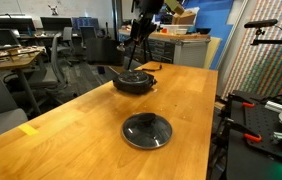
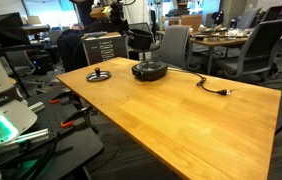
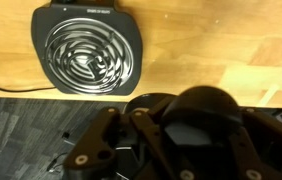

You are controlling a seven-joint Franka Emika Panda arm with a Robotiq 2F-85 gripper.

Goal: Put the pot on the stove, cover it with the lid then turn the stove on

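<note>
The stove lies below my gripper and to the left in the wrist view, so next I need to lower my gripper across to the spiral coil (image 3: 88,56) and let go of the pot there.
The stove (image 3: 89,50), a black hot plate with a bare spiral coil, sits on the wooden table in both exterior views (image 1: 134,82) (image 2: 149,71). Just above it hangs the black pot (image 2: 141,45), off the burner. My gripper (image 3: 196,125) is shut on a black rounded part that looks like the pot's handle, which fills the lower wrist view. The lid (image 1: 146,131) lies flat on the table apart from the stove, knob up, and shows again near the table's corner (image 2: 99,74).
The stove's power cord and plug (image 2: 213,90) trail across the table (image 2: 181,115). Office chairs (image 2: 176,45) and a drawer cabinet (image 2: 103,47) stand behind it. Equipment racks (image 1: 266,120) sit close to one table edge.
</note>
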